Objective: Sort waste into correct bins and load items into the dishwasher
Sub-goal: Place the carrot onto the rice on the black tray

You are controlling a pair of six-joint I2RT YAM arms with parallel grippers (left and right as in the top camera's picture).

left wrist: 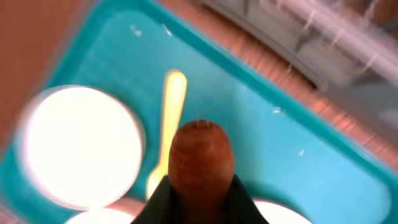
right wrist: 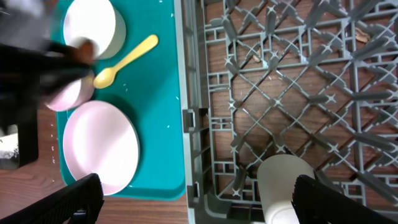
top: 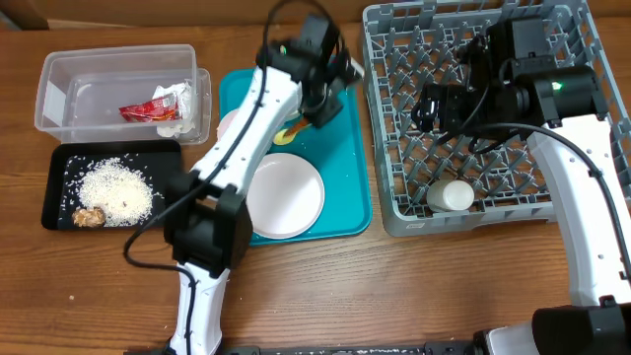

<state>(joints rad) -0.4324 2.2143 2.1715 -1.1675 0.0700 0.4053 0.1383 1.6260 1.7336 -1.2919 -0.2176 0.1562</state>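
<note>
My left gripper rises off the teal tray next. It then crosses to the black tray and comes down onto the rice [top: 112, 195] beside the brown lump, since food waste lies there.
My left gripper [top: 320, 102] hangs over the teal tray, shut on the orange-brown carrot-like stick [left wrist: 200, 155]. Below it lies the pale yellow spoon [left wrist: 169, 118], also seen from overhead [top: 291, 132]. A white bowl [left wrist: 81, 146] stands left of the spoon, and a second bowl [right wrist: 65, 93] is partly hidden by the arm. The round plate [top: 284, 195] lies at the tray's front. My right gripper [right wrist: 199, 199] is open and empty above the grey dish rack [top: 394, 148]. The small white cup [top: 454, 195] lies in the rack's front part.
The clear tub [top: 59, 89] at the back left holds the red wrapper [top: 148, 106] and the white napkin [top: 179, 99]. The black tray [top: 59, 187] in front of it holds rice [top: 116, 189] and a brown lump [top: 89, 215]. The teal tray [top: 345, 168] sits between the bins and the rack.
</note>
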